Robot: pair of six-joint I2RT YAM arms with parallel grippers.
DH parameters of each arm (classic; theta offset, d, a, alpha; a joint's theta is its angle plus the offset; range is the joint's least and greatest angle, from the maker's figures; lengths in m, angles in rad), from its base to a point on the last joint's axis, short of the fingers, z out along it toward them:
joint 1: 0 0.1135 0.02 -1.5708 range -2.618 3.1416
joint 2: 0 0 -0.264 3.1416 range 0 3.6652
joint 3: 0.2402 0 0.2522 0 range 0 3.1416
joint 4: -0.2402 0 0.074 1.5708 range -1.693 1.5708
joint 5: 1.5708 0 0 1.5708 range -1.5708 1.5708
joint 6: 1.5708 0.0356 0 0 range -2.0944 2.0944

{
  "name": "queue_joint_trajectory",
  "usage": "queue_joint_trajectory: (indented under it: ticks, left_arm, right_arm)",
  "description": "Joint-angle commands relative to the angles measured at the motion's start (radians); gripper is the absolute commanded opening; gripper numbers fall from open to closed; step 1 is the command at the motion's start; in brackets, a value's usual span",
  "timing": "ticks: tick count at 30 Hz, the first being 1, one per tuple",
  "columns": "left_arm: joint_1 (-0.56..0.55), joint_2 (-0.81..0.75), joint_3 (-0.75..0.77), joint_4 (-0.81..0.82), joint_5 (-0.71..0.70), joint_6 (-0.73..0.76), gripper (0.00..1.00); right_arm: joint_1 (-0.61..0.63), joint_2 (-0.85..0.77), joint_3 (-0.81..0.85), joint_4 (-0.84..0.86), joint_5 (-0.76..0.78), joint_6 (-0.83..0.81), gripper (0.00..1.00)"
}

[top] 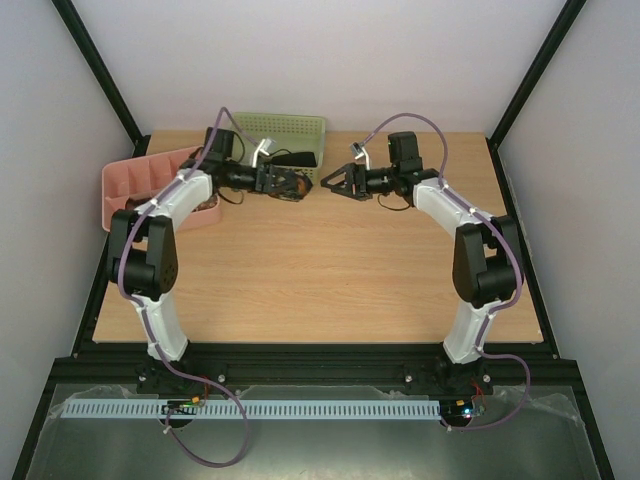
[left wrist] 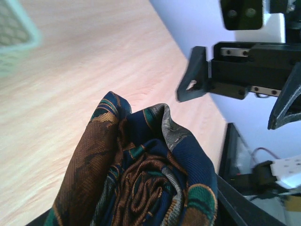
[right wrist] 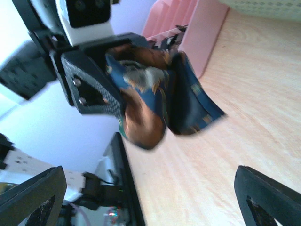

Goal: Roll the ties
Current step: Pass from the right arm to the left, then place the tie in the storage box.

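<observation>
My left gripper should swing to the left in the top view next, then go down into the pink tray's near row and let go of the tie, because the tie is already coiled.
My left gripper is shut on a rolled tie, a coil of dark blue, brown and green patterned fabric, and holds it just above the table near the back middle. The same tie shows in the right wrist view, hanging from the left gripper's fingers. My right gripper is open and empty, facing the left gripper a short way to its right; it also shows in the left wrist view. Its fingertips stand wide apart.
A pink divided tray stands at the back left with dark fabric in it. A green perforated basket stands at the back middle with a dark tie inside. The wooden table stretches toward the arm bases.
</observation>
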Motion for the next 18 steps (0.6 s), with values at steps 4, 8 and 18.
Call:
queue_joint_trajectory:
  ticks: [4, 8, 18]
  left_arm:
    - [0.185, -0.011, 0.208, -0.616, -0.149, 0.562, 0.08]
    - [0.322, 0.075, 0.392, -0.92, -0.296, 0.815, 0.1]
    - [0.532, 0.052, 0.472, -0.932, -0.636, 1.187, 0.03]
  right_arm:
    - [-0.021, -0.072, 0.06, -0.236, 0.164, -0.305, 0.99]
    - [-0.04, -0.065, 0.058, -0.225, 0.184, -0.279, 0.99]
    - [-0.072, -0.029, 0.028, -0.102, -0.003, -0.203, 0.99]
